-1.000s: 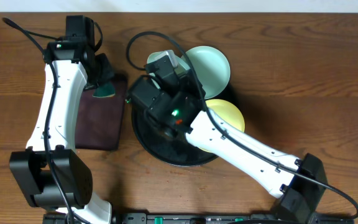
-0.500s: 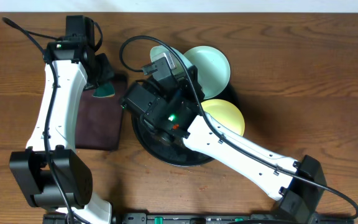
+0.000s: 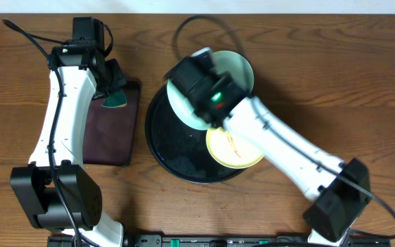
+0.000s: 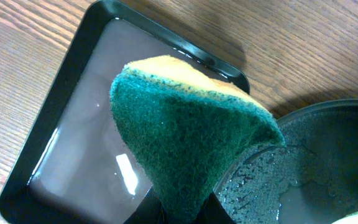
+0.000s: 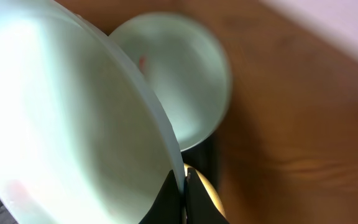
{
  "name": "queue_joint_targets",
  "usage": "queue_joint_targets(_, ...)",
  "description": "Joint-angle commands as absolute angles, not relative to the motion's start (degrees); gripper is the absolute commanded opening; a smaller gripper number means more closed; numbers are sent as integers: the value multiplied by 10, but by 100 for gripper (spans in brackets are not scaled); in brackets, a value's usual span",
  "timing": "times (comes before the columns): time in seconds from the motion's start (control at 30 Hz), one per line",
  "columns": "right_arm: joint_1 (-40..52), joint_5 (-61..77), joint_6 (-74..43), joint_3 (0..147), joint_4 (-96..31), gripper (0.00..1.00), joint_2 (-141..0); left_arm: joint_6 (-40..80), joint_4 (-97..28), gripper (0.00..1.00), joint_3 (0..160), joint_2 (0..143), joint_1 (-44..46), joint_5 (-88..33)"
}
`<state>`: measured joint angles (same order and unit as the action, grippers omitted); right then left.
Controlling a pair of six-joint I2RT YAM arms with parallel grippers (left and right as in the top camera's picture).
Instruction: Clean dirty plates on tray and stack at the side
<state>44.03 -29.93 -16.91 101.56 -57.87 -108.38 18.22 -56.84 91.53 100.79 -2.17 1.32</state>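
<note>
I need to move my right gripper to the right in the overhead view next, then lower it and release the plate on the wooden table beside the black tray, because that spot is bare.
My right gripper (image 5: 183, 182) is shut on the rim of a pale turquoise plate (image 5: 73, 137) and holds it tilted above the black tray (image 3: 166, 147). In the overhead view this plate (image 3: 186, 114) shows below my right wrist. A second turquoise plate (image 3: 237, 68) with a small red mark (image 5: 143, 61) lies at the tray's far rim. The yellow plate (image 3: 235, 147) with a red smear lies on the tray's right part. My left gripper (image 3: 114, 96) is shut on a green and yellow sponge (image 4: 191, 137) above the brown tray.
The rectangular dark brown tray (image 3: 108, 134) lies left of the black tray, with liquid in it (image 4: 86, 143). The black tray's floor is wet (image 4: 303, 162). Bare wooden table lies to the right (image 3: 348, 82) of the black tray.
My right arm has swung from the tray's left-centre toward the back and right with the turquoise plate in its grip. The yellow plate is still partly covered by my right arm. The left arm has not moved.
</note>
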Motion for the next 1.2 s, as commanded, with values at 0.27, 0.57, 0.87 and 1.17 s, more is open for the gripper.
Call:
queue_joint_targets(0.27,175,205,-130,1016,-611,1,-1071,188,-575,8,913,1007,-13,4)
queue_joint_targets(0.57,-5,94,-119,1011,-680,1,-1072,188,-574,8,913,1007,-1,4)
queue_joint_targets(0.87,-103,45,-118,914,-661,1,-1072,188,-574,7,913,1007,-1,4)
queue_joint_targets(1.17,-144,35,-91,784,-576,1,-1072,188,-574,7,913,1007,-1,4)
